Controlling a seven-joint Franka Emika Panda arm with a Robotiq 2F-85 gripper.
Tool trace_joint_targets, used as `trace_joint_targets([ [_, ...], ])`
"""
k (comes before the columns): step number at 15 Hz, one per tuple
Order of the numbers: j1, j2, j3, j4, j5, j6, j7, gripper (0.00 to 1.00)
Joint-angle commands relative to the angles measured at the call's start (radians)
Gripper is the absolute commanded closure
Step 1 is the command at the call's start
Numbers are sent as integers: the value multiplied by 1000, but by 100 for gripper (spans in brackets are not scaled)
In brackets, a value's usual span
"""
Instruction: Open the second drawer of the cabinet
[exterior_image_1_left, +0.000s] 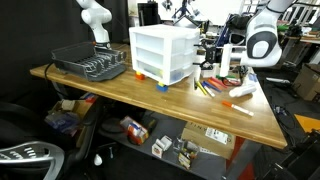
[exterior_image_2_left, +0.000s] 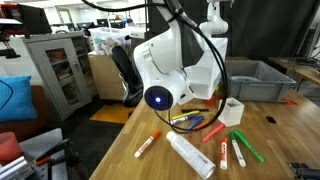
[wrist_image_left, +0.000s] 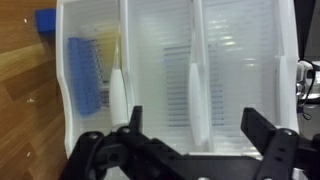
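My gripper moves outward next and closes on the second drawer's thin white edge, because that edge lies outward of it, between the open fingers.
The cabinet (exterior_image_1_left: 165, 52) stands on the wooden table, white and translucent, with three drawers. In the wrist view it lies turned on its side, filling the frame (wrist_image_left: 180, 40), with a blue foot (wrist_image_left: 45, 20) at the left. The second drawer (wrist_image_left: 160, 70) is the middle band and looks closed; it also shows in an exterior view (exterior_image_1_left: 160, 53). My gripper (wrist_image_left: 195, 130) is open, close in front of the cabinet. Its fingers stand on either side of the second drawer's long white handle (wrist_image_left: 200, 95), not touching it.
A black wire dish rack (exterior_image_1_left: 90, 63) stands beside the cabinet. Markers (exterior_image_2_left: 225, 150) and a white bottle (exterior_image_2_left: 190, 155) lie on the table by the arm's base (exterior_image_2_left: 165, 70). A grey bin (exterior_image_2_left: 255, 80) sits behind. The table edge (exterior_image_1_left: 150, 100) is near the cabinet.
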Motion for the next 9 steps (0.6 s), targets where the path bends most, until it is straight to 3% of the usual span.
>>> trace_joint_targets([
  [1, -9, 5, -2, -1, 13, -11, -34, 0],
  [9, -13, 18, 14, 14, 15, -69, -26, 0],
])
